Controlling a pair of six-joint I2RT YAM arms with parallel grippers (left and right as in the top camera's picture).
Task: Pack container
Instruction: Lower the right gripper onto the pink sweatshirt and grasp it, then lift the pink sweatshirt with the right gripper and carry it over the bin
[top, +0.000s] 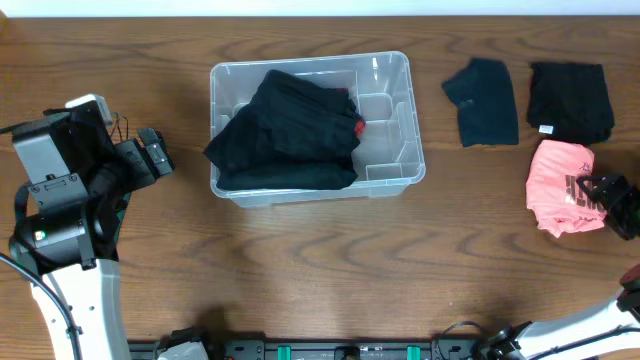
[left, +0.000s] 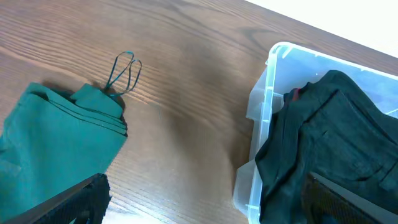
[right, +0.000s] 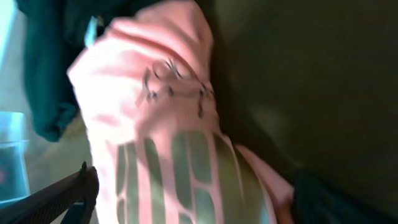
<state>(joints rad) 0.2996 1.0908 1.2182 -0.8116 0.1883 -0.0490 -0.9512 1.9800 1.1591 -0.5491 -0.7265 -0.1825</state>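
Observation:
I will next lower my right gripper onto the pink shirt at its printed side (top: 577, 193) (right: 180, 171) and move it toward the container. Then I will close it on the fabric.
The clear plastic container (top: 395, 150) stands at the table's middle with a black garment (top: 290, 130) piled in it. In the left wrist view the container's corner (left: 270, 93) and the black garment (left: 329, 143) show at the right. My left gripper (top: 150, 155) is open and empty, left of the container, over bare wood (left: 205, 205). My right gripper (top: 612, 203) is open at the far right. Its fingers straddle a folded pink shirt with a print (top: 558, 185), which fills the right wrist view (right: 168, 124).
A folded green garment (left: 56, 143) with a loop cord lies on the table under my left arm. A dark navy garment (top: 483, 100) and a black folded garment (top: 570, 100) lie right of the container, behind the pink shirt.

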